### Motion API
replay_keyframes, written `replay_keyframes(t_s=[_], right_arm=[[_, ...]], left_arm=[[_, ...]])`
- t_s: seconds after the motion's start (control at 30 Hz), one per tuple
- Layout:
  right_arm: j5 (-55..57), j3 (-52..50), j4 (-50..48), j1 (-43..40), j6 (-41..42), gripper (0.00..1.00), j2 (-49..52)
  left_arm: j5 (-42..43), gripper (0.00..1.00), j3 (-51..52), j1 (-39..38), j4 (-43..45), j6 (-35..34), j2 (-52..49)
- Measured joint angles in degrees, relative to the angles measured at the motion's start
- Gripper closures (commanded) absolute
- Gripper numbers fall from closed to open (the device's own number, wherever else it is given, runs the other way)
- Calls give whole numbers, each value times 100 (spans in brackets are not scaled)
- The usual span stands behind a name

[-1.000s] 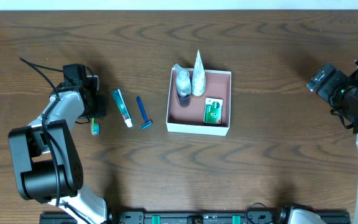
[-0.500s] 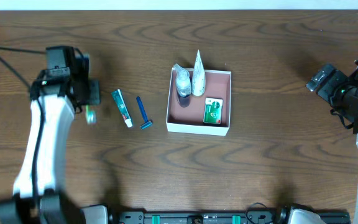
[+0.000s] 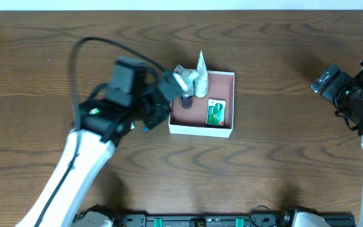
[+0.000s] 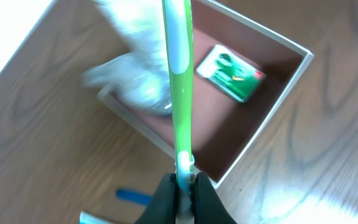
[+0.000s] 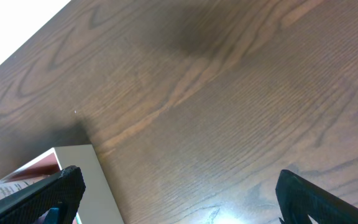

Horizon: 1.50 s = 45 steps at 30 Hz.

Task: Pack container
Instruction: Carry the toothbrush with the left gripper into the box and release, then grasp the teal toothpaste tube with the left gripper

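Observation:
I should next move the toothbrush (image 4: 179,93) in my left gripper past the side of the container toward the green packet (image 3: 216,112), then lower it and then let go of it.
The container (image 3: 201,130) is a shallow white-walled box with a pink-brown inside at the table's middle. It also shows in the left wrist view (image 4: 291,81) and the right wrist view (image 5: 95,180). It holds a white tube (image 3: 201,74), a green packet (image 3: 216,112) and a clear bag with a dark bottle (image 3: 186,93). My left gripper (image 3: 169,88) is shut on a green toothbrush (image 4: 179,93), held above the container's left wall (image 4: 184,186). My right gripper (image 3: 333,82) is open and empty at the far right (image 5: 179,193).
A blue razor (image 4: 132,196) and the tip of a toothpaste tube (image 4: 89,218) lie on the wood left of the container, mostly hidden under my left arm in the overhead view. The table's far edge runs along the top.
My left gripper lifted the green toothbrush from the table's left side and swung it right, up to the container's left wall. The right arm has not moved.

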State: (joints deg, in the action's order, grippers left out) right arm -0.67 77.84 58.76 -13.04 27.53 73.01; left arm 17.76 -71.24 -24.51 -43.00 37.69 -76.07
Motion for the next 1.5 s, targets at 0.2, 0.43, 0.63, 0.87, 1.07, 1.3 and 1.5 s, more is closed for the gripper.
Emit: replay_keyframes(t_s=[0.2,0.43,0.63,0.87,1.07,1.3,1.5], right_arm=[[0,-2,2,0,0,1,0],[0,-2,0,0,0,1,0],[0,-2,0,0,0,1,0],[0,-2,0,0,0,1,0],[0,-2,0,0,0,1,0],[0,-2,2,0,0,1,0],[0,-2,0,0,0,1,0]], left_arm=[[26,94,2,-382,1003,612,-1237],[28,78,2,-625,1663,782,-2184],[33,44,2,-839,1665,767,-2288],[35,43,7,-682,1196,129,-1781],[-424,44,7,96,560,-754,-765],[-1139,44,57,1508,446,-2876,-981],[-1294,43,260,2306,306,-4572,-1943]])
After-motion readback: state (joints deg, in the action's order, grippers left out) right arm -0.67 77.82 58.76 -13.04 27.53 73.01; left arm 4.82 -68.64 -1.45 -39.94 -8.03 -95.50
